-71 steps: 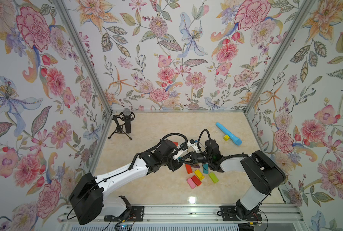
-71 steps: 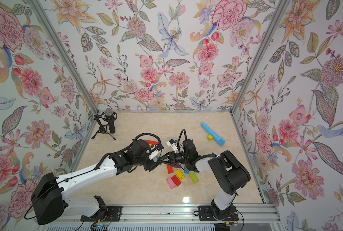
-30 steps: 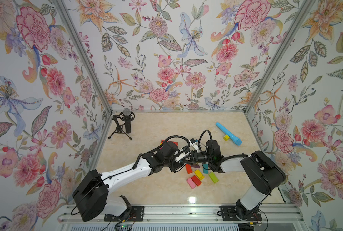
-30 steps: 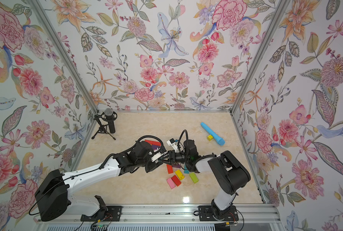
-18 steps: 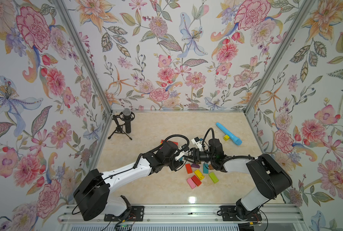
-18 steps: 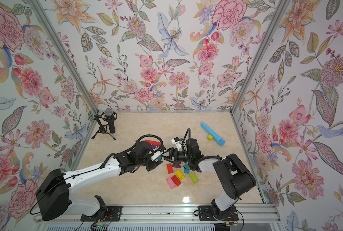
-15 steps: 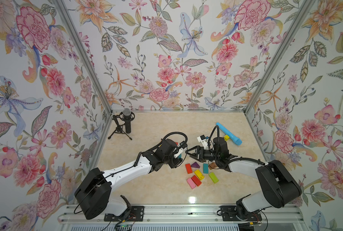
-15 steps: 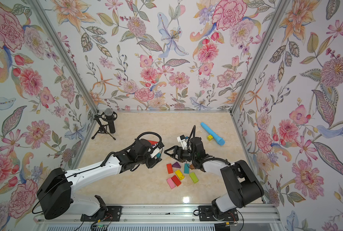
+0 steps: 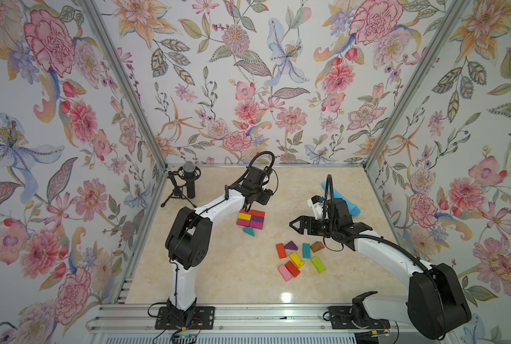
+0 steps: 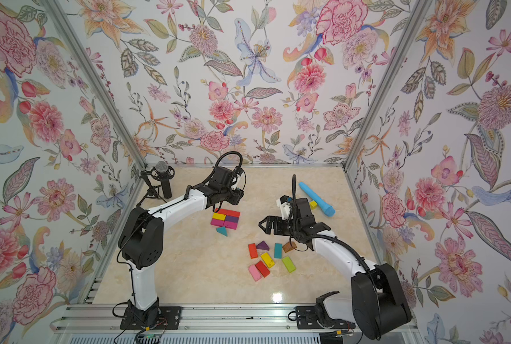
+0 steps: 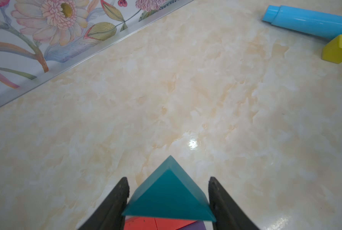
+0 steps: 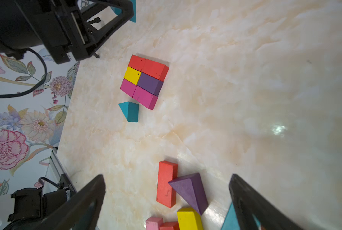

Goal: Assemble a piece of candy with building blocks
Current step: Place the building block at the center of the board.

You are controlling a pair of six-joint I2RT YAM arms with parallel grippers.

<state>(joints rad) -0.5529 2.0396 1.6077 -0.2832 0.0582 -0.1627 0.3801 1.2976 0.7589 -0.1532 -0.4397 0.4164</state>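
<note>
My left gripper moves down to the bare tabletop behind the red bricks next and releases the teal wedge, since the cluster's near edge already has one.
A cluster of building blocks (image 9: 250,219), red, yellow, purple and magenta bricks pushed together, lies mid-table in both top views (image 10: 225,219) and the right wrist view (image 12: 145,79). A teal wedge (image 9: 249,230) lies at its near edge, by the magenta bricks. My left gripper (image 9: 255,200) hovers just behind the cluster, shut on a second teal wedge (image 11: 168,196). My right gripper (image 9: 293,227) stands open and empty to the right, above several loose blocks (image 9: 299,257): an orange-red brick (image 12: 166,183), a purple wedge (image 12: 190,189), and yellow, teal, green, pink, red and brown pieces.
A long light-blue tube (image 9: 342,198) lies at the back right with a small yellow block (image 10: 313,204) beside it. A microphone on a tripod (image 9: 188,181) stands at the back left. Floral walls close three sides; a metal rail runs along the front.
My right gripper opened wide and drew back to the right. The left gripper moved toward the back wall with its teal wedge, uncovering the cluster and the wedge beside it.
</note>
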